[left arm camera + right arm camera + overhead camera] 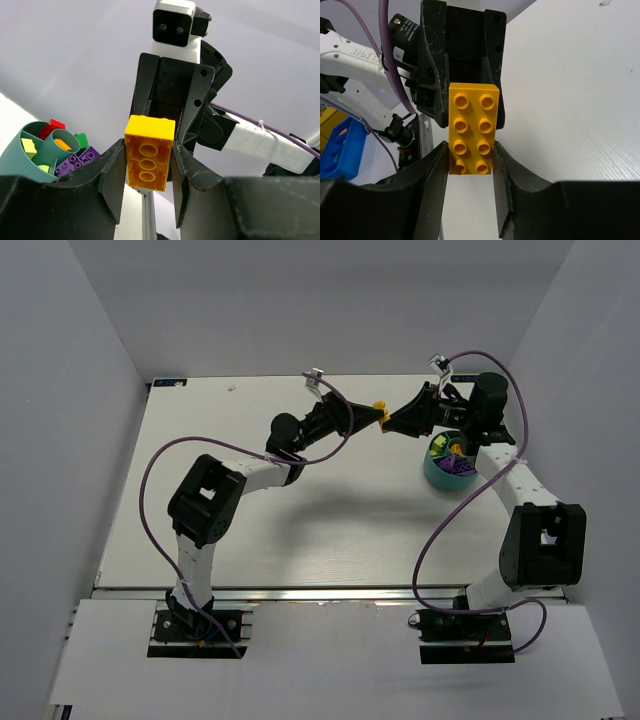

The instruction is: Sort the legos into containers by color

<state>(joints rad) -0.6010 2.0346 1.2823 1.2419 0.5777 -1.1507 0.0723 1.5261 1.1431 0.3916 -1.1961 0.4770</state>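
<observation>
My right gripper will go over the bowl's inner cup (458, 450), tilt downward, lower and release the brick, as a matching brick sits there.
A yellow two-by-four lego brick (380, 407) hangs in the air over the far middle of the table, held between both grippers, which meet tip to tip. My left gripper (148, 150) clamps one end of the brick (148, 155), whose hollow underside faces the left wrist camera. My right gripper (470, 150) clamps the other end of the brick (472, 130), studs facing the right wrist camera. Each wrist view shows the other gripper closed on the far end. The teal bowl (432, 476) stands just right of the meeting point and holds purple, green, red and yellow bricks (75, 160).
The bowl's ribbed teal wall (15, 162) and inner cup (60, 142) show at the lower left of the left wrist view. White walls enclose the table on the left, back and right. Purple cables loop from both arms.
</observation>
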